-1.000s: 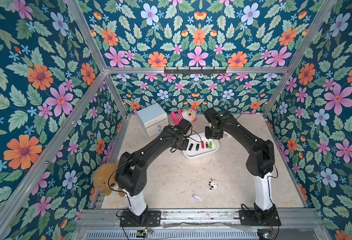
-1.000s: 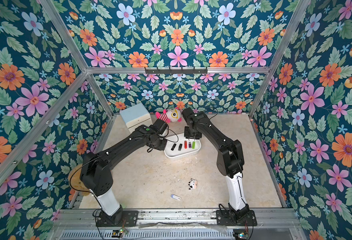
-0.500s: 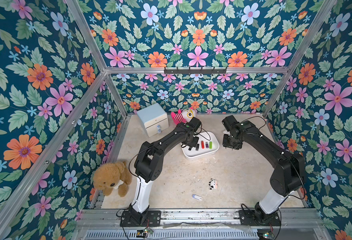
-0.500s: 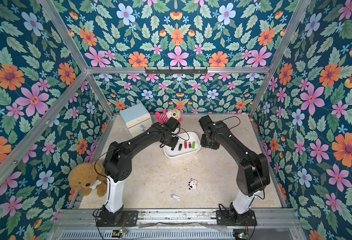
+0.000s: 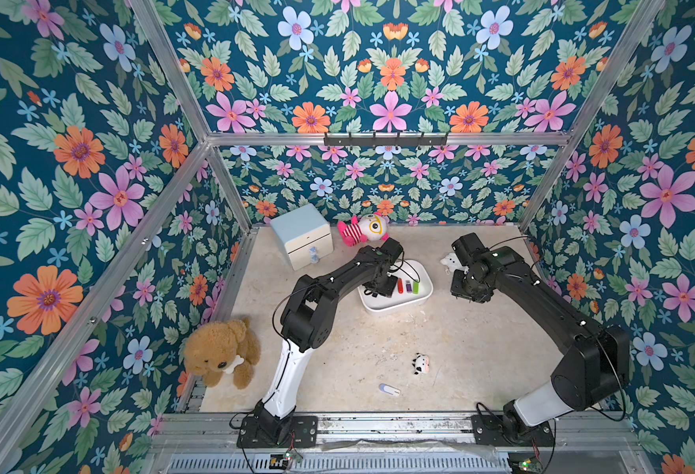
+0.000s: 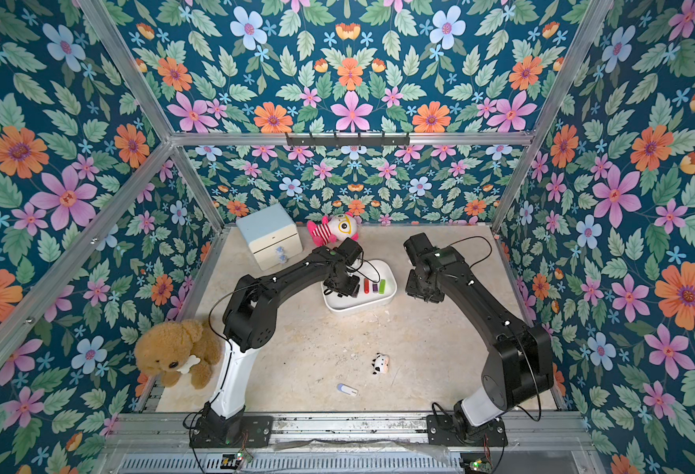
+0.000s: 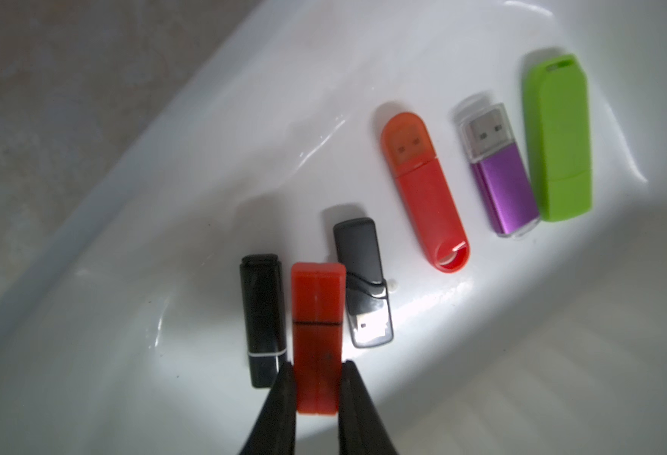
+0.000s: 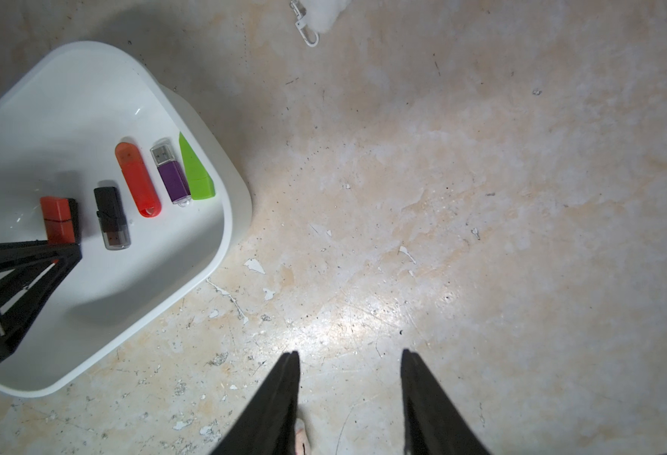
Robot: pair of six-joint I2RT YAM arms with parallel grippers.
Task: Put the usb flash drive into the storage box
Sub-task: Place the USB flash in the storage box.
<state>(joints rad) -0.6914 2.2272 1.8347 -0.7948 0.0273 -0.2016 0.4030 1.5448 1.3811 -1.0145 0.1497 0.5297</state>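
Note:
The red drive (image 7: 318, 315) still hangs above the bottom of the box, so the left gripper needs to bring it down there between the black (image 7: 309, 255) and dark grey drives and release it.
The storage box (image 5: 395, 305) (image 6: 358, 307) is a shallow white tray in mid-table. My left gripper (image 7: 318, 366) (image 5: 382, 289) is low inside its left part, shut on a red usb flash drive (image 7: 318, 315) (image 8: 58, 220). The held drive sits between a black drive (image 7: 262, 315) and a dark grey drive (image 7: 363, 275). An orange-red drive (image 7: 426, 193), a purple drive (image 7: 501, 185) and a green drive (image 7: 558, 138) lie further along the box floor. My right gripper (image 8: 349, 352) (image 5: 471, 287) is open over bare table to the right of the box, holding nothing.
A small white stick (image 5: 388, 389) and a cow figure (image 5: 420, 363) lie near the table's front. A pale-blue-topped cabinet (image 5: 302, 236) and a pink striped plush (image 5: 364, 230) stand at the back. A teddy bear (image 5: 222, 353) sits front left, a white keychain plush (image 5: 450, 260) beside my right wrist.
My right gripper has pulled away from the box to the right. My left gripper has moved to the right, over the box's left part, still holding the red drive.

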